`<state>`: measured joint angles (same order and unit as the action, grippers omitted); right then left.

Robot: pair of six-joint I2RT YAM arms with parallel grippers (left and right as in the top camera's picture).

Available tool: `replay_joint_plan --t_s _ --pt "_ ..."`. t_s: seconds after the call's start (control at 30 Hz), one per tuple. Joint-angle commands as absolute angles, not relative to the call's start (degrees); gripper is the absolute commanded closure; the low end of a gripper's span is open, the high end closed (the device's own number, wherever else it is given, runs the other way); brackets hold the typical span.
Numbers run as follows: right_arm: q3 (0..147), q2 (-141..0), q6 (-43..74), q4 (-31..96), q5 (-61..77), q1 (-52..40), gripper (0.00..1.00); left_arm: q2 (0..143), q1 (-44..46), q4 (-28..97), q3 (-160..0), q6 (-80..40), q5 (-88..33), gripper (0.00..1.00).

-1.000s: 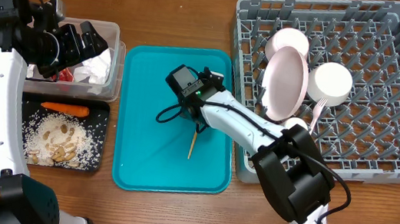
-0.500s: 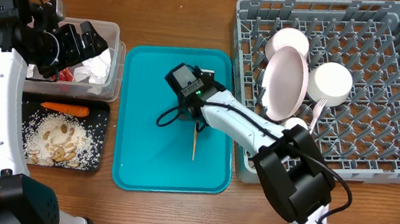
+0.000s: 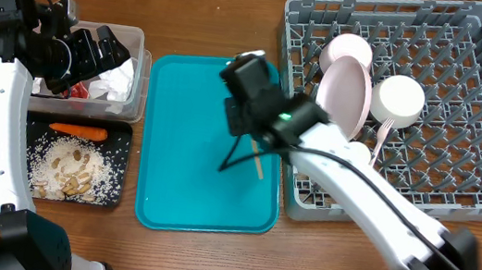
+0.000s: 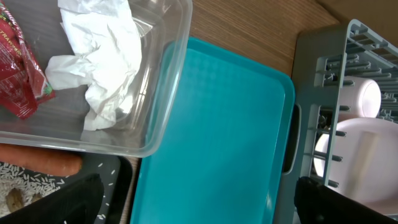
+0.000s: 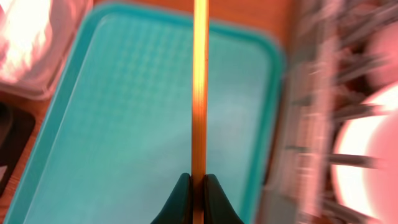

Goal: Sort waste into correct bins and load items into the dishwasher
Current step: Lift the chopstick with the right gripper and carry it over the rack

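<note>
The rack lies to the right in the overhead view, so next my right gripper will move that way and bring the stick [image 3: 257, 165] down between plate and fork to release.
My right gripper [image 3: 256, 144] is shut on the thin wooden stick [image 3: 257, 165] and holds it above the right part of the teal tray [image 3: 179, 183], beside the grey dish rack [image 3: 474, 138]. In the right wrist view the stick [image 5: 199, 87] runs straight up from my closed gripper [image 5: 199, 186]. My left gripper [image 3: 108, 48] is open and empty over the clear tub [image 3: 139, 80], which holds white napkins [image 4: 99, 62] and the red wrapper [image 4: 18, 68]. The carrot [image 3: 78, 131] and food scraps [image 3: 73, 173] lie on the black tray [image 3: 124, 143].
The rack holds a plate [image 3: 344, 97], two bowls [image 3: 346, 48] [image 3: 400, 98], a small cup [image 3: 357, 150] and a white fork [image 3: 381, 135]. The teal tray [image 4: 217, 137] lies between the bins and the rack. Bare wooden table surrounds them.
My right gripper has lifted the wooden stick off the teal tray. The left arm has not moved.
</note>
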<state>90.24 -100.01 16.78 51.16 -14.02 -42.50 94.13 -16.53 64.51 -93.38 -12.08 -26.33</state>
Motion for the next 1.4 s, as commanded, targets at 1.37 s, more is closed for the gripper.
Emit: replay_joint_plan --t_s 1.37 --pt "77.0 -90.6 -8.2 56.1 -16.2 -6.1 0.96 92.9 -16.5 64.5 -94.8 -12.4 -26.4 0.00"
